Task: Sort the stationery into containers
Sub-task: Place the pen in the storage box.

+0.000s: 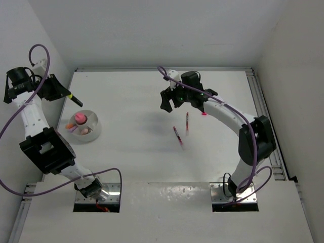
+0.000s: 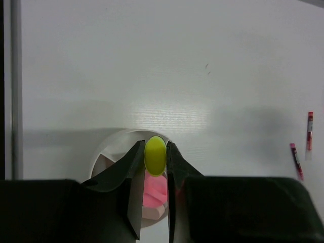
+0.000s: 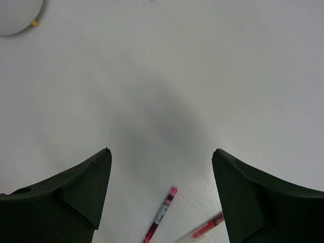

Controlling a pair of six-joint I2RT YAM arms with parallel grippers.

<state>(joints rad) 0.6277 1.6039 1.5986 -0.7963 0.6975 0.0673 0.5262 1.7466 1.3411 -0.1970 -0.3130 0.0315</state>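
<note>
A pink tip (image 1: 204, 113) still lies unsorted below my right gripper, to its right in the top view. I will move the gripper's fingers that way and down while turning them.
My left gripper (image 2: 155, 152) is shut on a yellow-black highlighter (image 2: 155, 155), held above the far rim of the round pale dish (image 1: 94, 132); in the top view the highlighter (image 1: 75, 98) sticks out of the gripper (image 1: 68, 94). The dish (image 2: 109, 147) holds a pink lump (image 1: 80, 118), an orange tip and a whitish eraser (image 1: 85, 130). My right gripper (image 3: 161, 162) is open and empty above the table, over a pink pen (image 3: 161, 214) and a red pen (image 3: 205, 228). Both pens lie mid-table in the top view, the pink one (image 1: 177, 136) and the red one (image 1: 187, 123).
White walls close in the table on the left, far and right sides. A metal rail (image 1: 264, 114) runs along the right edge. The pens also show at the right edge of the left wrist view (image 2: 309, 130).
</note>
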